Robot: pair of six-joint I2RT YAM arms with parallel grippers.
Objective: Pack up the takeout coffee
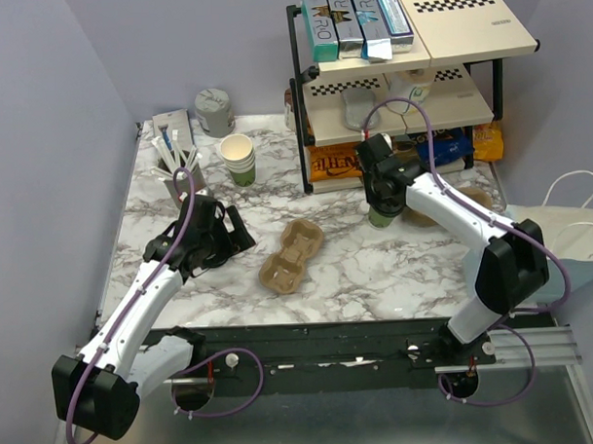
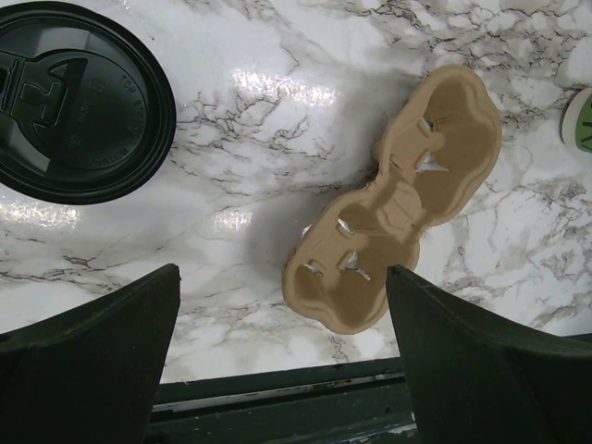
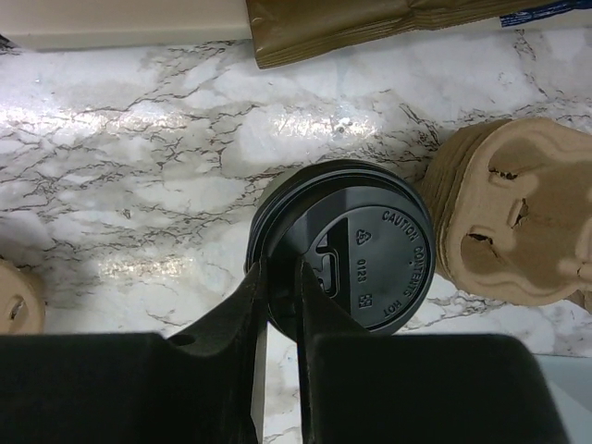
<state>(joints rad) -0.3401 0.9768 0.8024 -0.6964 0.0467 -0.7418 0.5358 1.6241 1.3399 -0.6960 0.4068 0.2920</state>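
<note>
I need to lift the coffee in my right gripper next, then lower it onto the marble (image 1: pixel 351 239) (image 3: pixel 154 265) toward the brown carrier, because stacked carriers crowd the coffee's lid.
The takeout coffee (image 1: pixel 381 217), a green-sided cup with a round black lid (image 3: pixel 370 250), stands on the marble in front of the shelf rack. My right gripper (image 1: pixel 379 202) comes down on it from above. Its two fingers (image 3: pixel 282 268) pinch the near-left rim of the lid, one outside and one on top. A brown two-cup carrier (image 1: pixel 291 254) lies empty at the table's middle and fills the right half of the left wrist view (image 2: pixel 407 203). Above the table, left of the carrier, my left gripper (image 1: pixel 236 229) hangs wide open (image 2: pixel 282 277) and holds nothing.
A loose black lid (image 2: pixel 79 97) lies under the left arm. A stack of lidless cups (image 1: pixel 238 158), a stirrer holder (image 1: pixel 175 153) and a grey canister (image 1: pixel 215 113) stand at the back left. A black-framed rack (image 1: pixel 399 82) stands behind the coffee, stacked carriers (image 3: pixel 518 222) right of it.
</note>
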